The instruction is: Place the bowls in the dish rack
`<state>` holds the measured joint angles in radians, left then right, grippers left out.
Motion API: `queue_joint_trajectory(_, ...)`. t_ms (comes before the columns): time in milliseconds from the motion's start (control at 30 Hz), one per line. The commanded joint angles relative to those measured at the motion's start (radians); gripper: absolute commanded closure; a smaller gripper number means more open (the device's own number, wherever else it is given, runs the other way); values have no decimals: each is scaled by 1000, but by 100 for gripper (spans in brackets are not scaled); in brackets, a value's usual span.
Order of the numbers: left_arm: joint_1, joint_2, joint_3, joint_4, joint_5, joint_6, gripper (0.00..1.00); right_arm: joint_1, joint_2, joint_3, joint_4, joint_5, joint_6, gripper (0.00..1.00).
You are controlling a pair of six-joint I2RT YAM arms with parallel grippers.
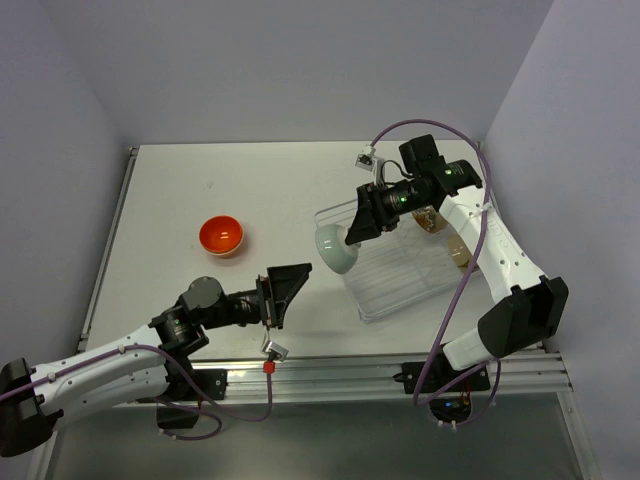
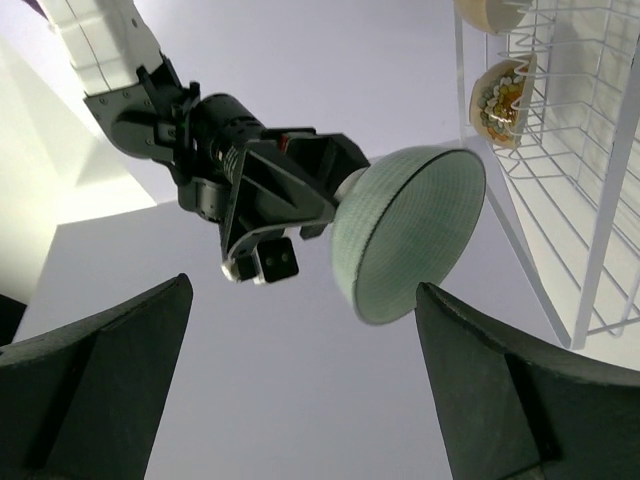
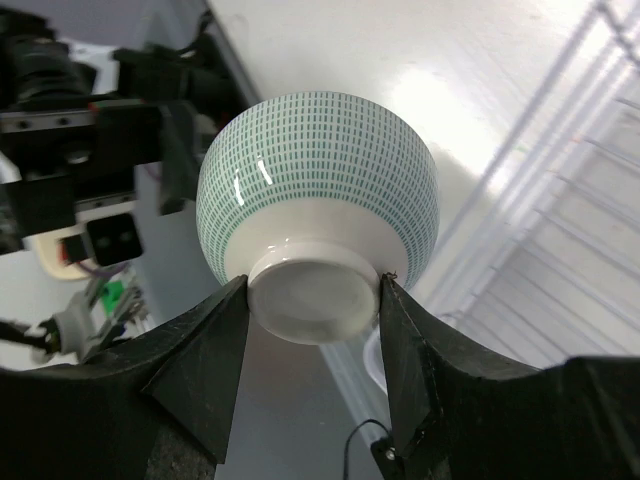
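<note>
My right gripper turns downward next and brings the mint bowl (image 1: 337,248) down to the right in the top view onto the rack's wires. It then releases it there, since the rack's left part in the top view is still free.
My right gripper (image 1: 354,232) is shut on the foot ring of the pale mint green bowl (image 1: 337,248), holding it on its side above the left edge of the white wire dish rack (image 1: 400,303). The right wrist view shows the gripper (image 3: 312,292) with both fingers pressed against the bowl's (image 3: 318,180) white base. An orange-red bowl (image 1: 221,236) sits upright on the table at the left. My left gripper (image 1: 293,281) hangs open and holds nothing, a short way left of the mint bowl. From the left wrist view, this gripper (image 2: 302,292) faces the bowl's (image 2: 410,235) rim.
Two cream bowls (image 2: 500,95) (image 2: 490,14) stand on edge among the rack's white wires (image 2: 590,200). A small connector with a red tip (image 1: 270,358) dangles by the left arm. Walls close in the table at the back and right.
</note>
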<state>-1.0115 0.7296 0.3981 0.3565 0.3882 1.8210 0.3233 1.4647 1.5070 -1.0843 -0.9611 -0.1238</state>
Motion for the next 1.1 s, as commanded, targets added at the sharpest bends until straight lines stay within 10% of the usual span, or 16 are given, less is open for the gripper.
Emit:
queue_joint_trajectory(0,-2,5,47,47,-46,-81,0,-24,-17,56,40,120,13,100)
queue_joint_trajectory(600,-2,100,223,58,-427,-592,0,-36,80,91,37,619,-49,100)
queue_joint_trajectory(833,2,205,450,-190,-714,-1083,0,-36,129,27,116,725,-57,100)
queue_joint_trajectory(1067,167,286,666,-489,-688,-1607,1,-38,180,-42,188,808,-63,100)
